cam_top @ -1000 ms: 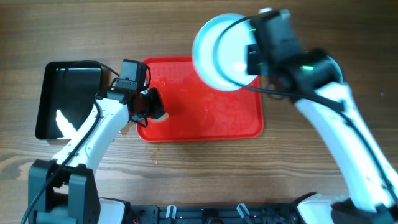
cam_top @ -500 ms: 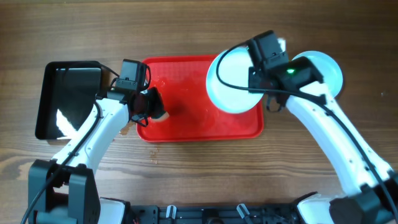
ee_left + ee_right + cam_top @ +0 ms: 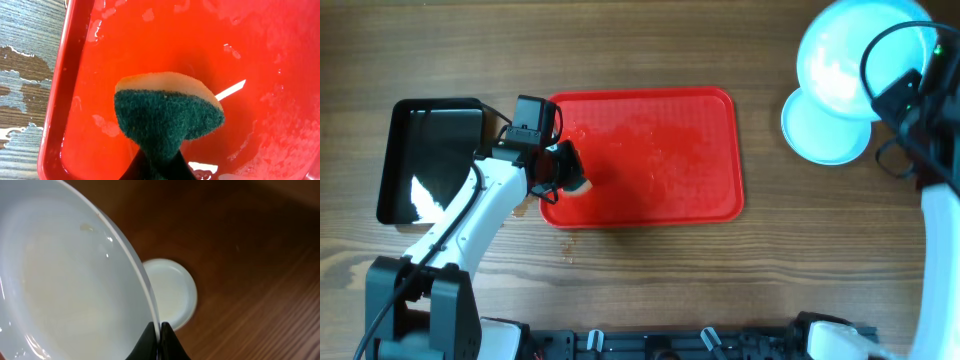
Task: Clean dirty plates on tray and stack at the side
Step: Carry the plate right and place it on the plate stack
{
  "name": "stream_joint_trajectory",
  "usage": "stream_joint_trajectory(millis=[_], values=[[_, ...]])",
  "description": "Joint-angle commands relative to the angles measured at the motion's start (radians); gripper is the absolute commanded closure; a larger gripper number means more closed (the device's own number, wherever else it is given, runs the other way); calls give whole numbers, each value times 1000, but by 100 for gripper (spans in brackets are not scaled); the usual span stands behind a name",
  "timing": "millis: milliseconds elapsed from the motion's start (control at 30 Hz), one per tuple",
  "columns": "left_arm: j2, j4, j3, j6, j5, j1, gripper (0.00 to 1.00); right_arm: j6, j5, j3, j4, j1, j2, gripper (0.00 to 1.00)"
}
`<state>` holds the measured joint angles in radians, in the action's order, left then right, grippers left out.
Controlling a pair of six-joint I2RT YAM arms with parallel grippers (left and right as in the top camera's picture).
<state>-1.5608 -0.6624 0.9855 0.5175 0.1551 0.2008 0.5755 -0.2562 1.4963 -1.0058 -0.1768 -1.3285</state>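
Observation:
I should stack it there next: my right gripper should go down and open.
My right gripper (image 3: 908, 88) is shut on the rim of a pale mint-white plate (image 3: 850, 58) and holds it in the air at the far right, above a plate (image 3: 820, 132) lying on the table. The right wrist view shows the held plate (image 3: 65, 275) tilted, pinched in the jaws (image 3: 160, 330), with the lying plate (image 3: 172, 292) below it. The red tray (image 3: 650, 160) holds no plates and is wet. My left gripper (image 3: 560, 175) is shut on a green and yellow sponge (image 3: 167, 112) over the tray's left end (image 3: 65, 90).
A glossy black tray (image 3: 425, 160) lies left of the red tray. Wet patches mark the wood by the red tray's left rim (image 3: 20, 95). Bare wooden table lies in front of the trays.
My right arm carried the plate from above the red tray's right end out to the right, over the plate lying on the table. The left arm and sponge stayed still.

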Motion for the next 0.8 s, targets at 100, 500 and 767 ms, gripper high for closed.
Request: stream_joint_trajectory(millis=[100,500,767], values=[[-7,-2,-6,10,-3,-7,96,-24,362,-138,120,-184,-182,96],[-7,-7,-6,11,-3,-6,96,-76,431,-148,183,-279,-473,96],[-7,-7,-6,11,-3,-7,96,-78,387,-150,235,-280,-536,96]])
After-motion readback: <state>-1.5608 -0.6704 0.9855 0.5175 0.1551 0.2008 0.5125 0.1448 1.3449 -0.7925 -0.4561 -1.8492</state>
